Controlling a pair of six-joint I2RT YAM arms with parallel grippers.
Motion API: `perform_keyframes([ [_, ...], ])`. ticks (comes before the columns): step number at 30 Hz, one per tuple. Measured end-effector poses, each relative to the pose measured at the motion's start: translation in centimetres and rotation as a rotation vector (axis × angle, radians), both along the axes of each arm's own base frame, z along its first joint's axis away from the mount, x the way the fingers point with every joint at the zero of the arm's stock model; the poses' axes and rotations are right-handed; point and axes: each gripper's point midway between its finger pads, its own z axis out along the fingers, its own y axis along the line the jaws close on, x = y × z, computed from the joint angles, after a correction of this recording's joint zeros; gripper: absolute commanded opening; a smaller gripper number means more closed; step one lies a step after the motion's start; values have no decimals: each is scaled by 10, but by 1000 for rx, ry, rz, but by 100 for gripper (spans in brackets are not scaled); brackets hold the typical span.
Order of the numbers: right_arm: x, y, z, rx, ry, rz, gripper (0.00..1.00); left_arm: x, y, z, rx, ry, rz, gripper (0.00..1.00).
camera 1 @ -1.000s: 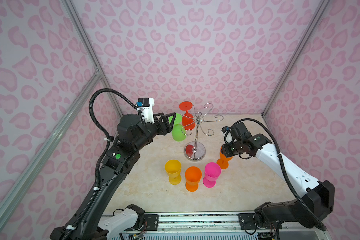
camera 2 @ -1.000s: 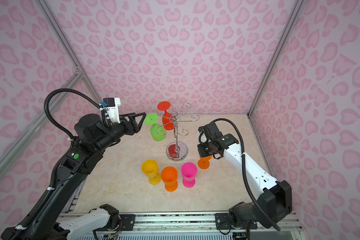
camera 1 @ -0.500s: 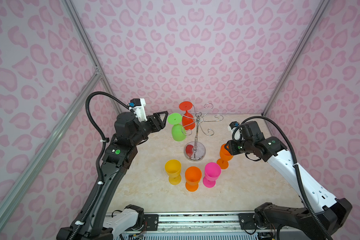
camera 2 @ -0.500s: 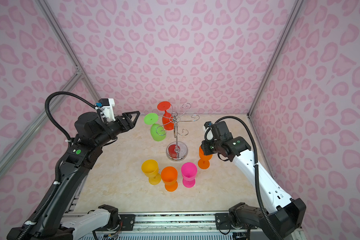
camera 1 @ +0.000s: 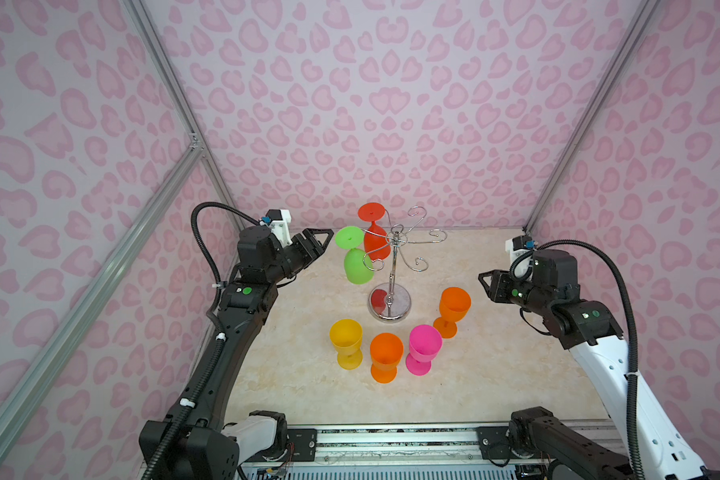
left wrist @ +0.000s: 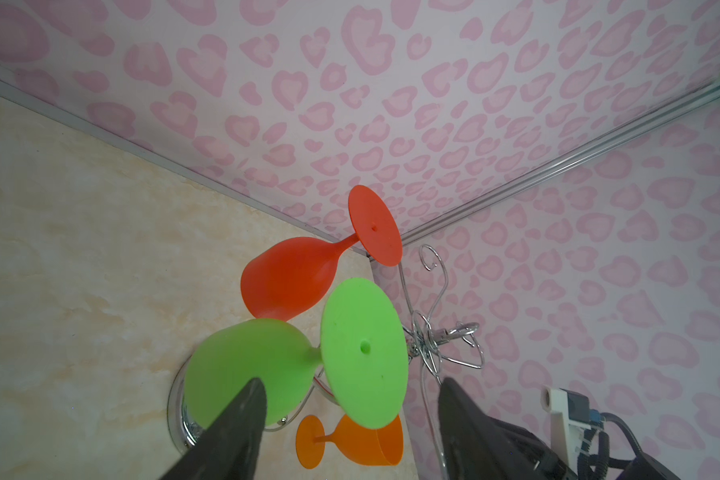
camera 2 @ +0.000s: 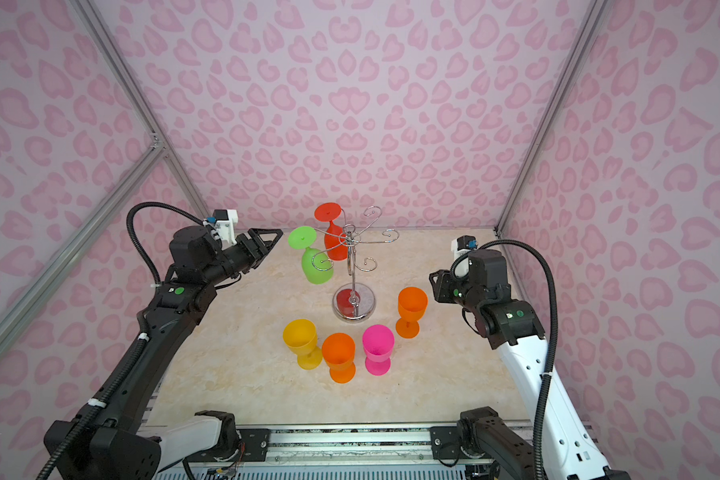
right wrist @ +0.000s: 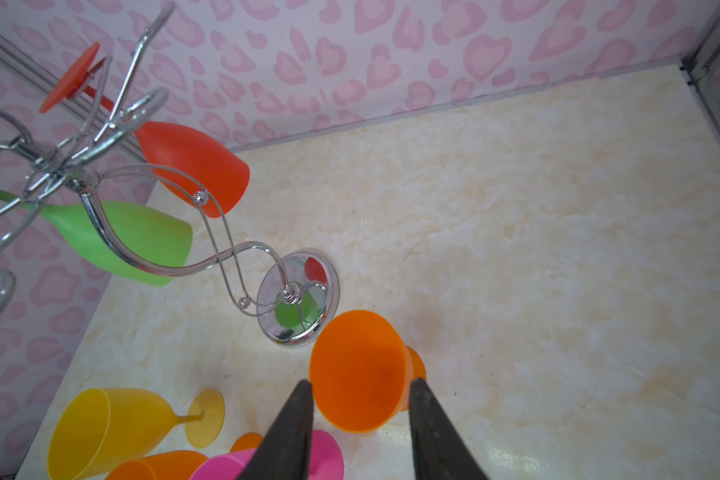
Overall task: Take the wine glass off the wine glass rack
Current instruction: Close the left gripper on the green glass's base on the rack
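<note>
Since the green glass's foot sticks out toward my open fingers, I need to bring my left gripper toward the rack (camera 1: 393,270) and close it on the foot's nearest edge (camera 1: 338,237).
The wine glass rack (camera 1: 393,270) (camera 2: 352,272) stands mid-table on its round mirrored base (right wrist: 298,297). Two wine glasses hang upside down on it: a green one (camera 1: 356,266) (camera 2: 316,268) (left wrist: 250,365) and a red one (camera 1: 375,245) (camera 2: 334,245) (left wrist: 287,278). My left gripper (camera 1: 325,239) (camera 2: 273,239) (left wrist: 350,380) is open just left of the green glass's foot, holding nothing. My right gripper (camera 1: 484,282) (camera 2: 433,282) (right wrist: 361,381) is open, a short way right of an upright orange glass (camera 1: 454,307) (camera 2: 411,307) (right wrist: 358,370), not touching it.
Yellow (camera 1: 346,343), orange (camera 1: 386,357) and pink (camera 1: 422,349) glasses stand upright in a row in front of the rack. Pink patterned walls close in the back and both sides. A metal rail (camera 1: 391,444) runs along the front edge.
My right gripper opened, left the orange glass standing on the table and drew back to the right. My left gripper pulled back slightly from the green glass.
</note>
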Motion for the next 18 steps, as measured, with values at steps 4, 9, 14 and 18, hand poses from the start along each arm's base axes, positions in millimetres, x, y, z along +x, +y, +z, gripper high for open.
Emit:
perform_keyframes([
  [4,3,-5,4,44,-24,-22,40,5,-6,-9,-34,19,-32,65],
  [9,6,-3,5,75,-33,-15,40,12,-13,-20,-68,45,-64,60],
  [14,8,-2,5,89,-41,-13,40,14,-17,-19,-94,41,-89,52],
  [18,11,-1,6,99,-47,-11,40,15,-19,-18,-117,43,-100,47],
])
